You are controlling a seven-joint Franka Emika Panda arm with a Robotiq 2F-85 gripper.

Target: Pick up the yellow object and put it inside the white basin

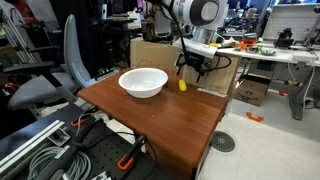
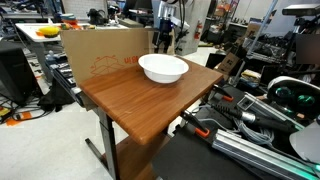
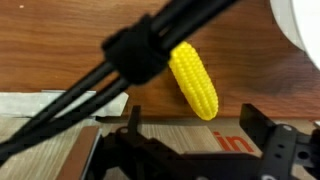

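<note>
I should lower my gripper around the toy corn cob (image 1: 182,86) (image 3: 195,82) next, with one open finger down each long side, because it lies below, between the spread fingers.
The yellow object (image 3: 195,80) is a small toy corn cob lying on the wooden table (image 1: 160,115) near its far edge, beside the cardboard box. In an exterior view it (image 1: 182,85) sits just to the side of the white basin (image 1: 143,82), apart from it. The basin is an empty, wide white bowl, seen in both exterior views (image 2: 163,68), with its rim in the corner of the wrist view (image 3: 300,25). My gripper (image 3: 197,135) is open and empty, hovering just above the corn's end (image 1: 192,68). I cannot make out the corn behind the basin in the exterior view from the table's other side.
A cardboard box (image 1: 150,50) stands against the table's far edge (image 2: 100,50). Black cables (image 3: 110,75) cross the wrist view. An office chair (image 1: 60,70) stands beside the table. Cluttered desks and robot gear (image 2: 270,110) surround it.
</note>
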